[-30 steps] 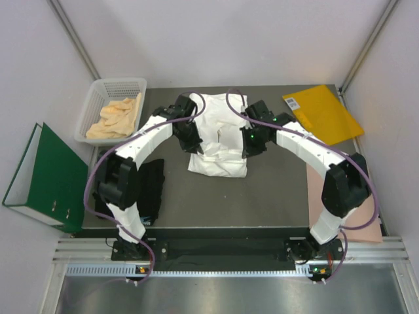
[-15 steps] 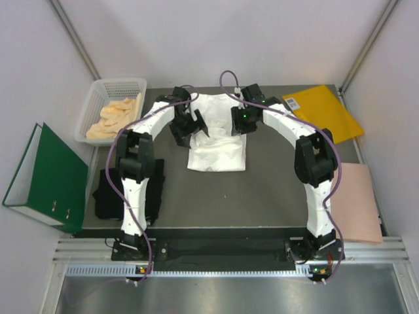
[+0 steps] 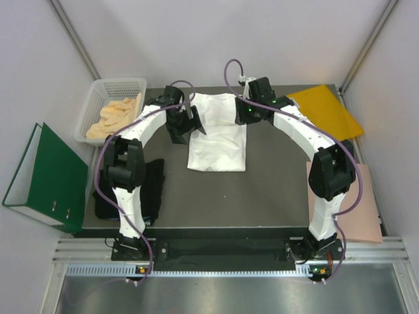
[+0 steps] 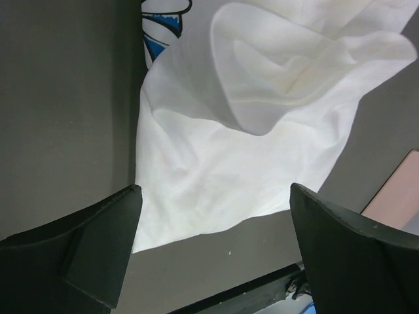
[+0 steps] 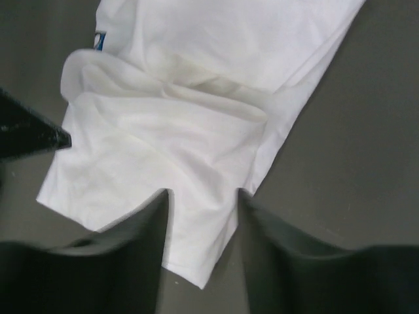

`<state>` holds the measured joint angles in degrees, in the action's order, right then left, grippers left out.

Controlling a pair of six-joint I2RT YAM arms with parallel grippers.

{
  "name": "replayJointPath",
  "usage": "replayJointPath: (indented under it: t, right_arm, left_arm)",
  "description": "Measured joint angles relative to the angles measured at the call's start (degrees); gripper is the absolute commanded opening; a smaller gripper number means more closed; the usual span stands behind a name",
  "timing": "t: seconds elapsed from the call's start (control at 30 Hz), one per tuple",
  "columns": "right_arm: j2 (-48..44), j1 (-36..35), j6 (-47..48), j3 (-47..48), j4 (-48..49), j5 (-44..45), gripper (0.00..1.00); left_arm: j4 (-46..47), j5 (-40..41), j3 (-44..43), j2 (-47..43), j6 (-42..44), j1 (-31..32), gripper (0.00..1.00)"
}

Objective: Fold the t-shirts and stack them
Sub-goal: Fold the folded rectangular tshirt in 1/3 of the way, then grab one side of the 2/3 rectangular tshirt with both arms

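My open left gripper should move back and down to close on the white t-shirt's near corner by the black t-shirt, because that corner lies flat and uncovered.
The white t-shirt [image 3: 217, 140] lies folded in a rough rectangle at mid-table, its far part rumpled into loose folds [image 4: 288, 72]. A bit of its blue print [image 4: 160, 29] shows at the edge. My left gripper [image 3: 185, 124] hovers over the shirt's far left edge; in its wrist view the left gripper [image 4: 216, 222] is wide open with nothing in it. My right gripper [image 3: 244, 116] hangs over the far right edge. The right gripper [image 5: 201, 196] is narrowly open above the cloth, holding nothing. The black t-shirt [image 3: 154, 186] lies bunched at the near left, partly under my left arm.
At the far left stands a white basket [image 3: 98, 91] holding beige cloth. A green binder [image 3: 46, 176] lies off the table's left side. An orange envelope [image 3: 327, 112] is at the far right, and a pink sheet [image 3: 363, 203] at the near right edge.
Both grippers let go of the white shirt and drew toward the far end. The left went from shut to wide open. The shirt now lies flatter.
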<state>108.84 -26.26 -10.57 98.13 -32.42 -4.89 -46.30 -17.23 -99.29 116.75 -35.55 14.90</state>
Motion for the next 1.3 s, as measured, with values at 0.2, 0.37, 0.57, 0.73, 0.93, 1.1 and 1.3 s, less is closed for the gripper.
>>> replayJointPath:
  t: [0.2,0.37,0.57,0.73,0.93,1.1,1.3]
  right_arm:
    - [0.92,0.52,-4.11,-6.32,-4.57,-4.52,0.53]
    - [1.16,2.51,-7.3,-13.05,-9.09,-9.94,0.62]
    - [3.06,2.93,-10.56,-14.47,-10.19,-16.31,0.62]
    - [8.72,2.45,-12.2,-14.47,-10.69,-22.73,0.61]
    - [9.81,1.92,-14.03,-14.4,-13.0,-24.76,0.56]
    - [9.73,1.95,-15.04,-16.15,-11.21,-24.63,0.06]
    - [8.7,1.64,-15.56,-18.6,-8.94,-23.15,0.0]
  left_arm:
    - [-0.63,0.17,2.58,0.79,2.62,-0.2,0.99]
    - [0.2,-1.81,5.92,2.05,3.89,-0.63,0.92]
    - [1.2,-7.52,12.39,2.51,2.62,-0.96,0.58]
    - [3.78,-10.88,14.82,2.95,1.11,-0.85,0.19]
    - [4.74,-12.26,15.15,3.96,0.44,-0.44,0.0]
    - [4.76,-12.13,15.15,3.96,0.33,-0.28,0.0]
    - [4.44,-11.67,15.19,3.85,1.05,0.17,0.0]
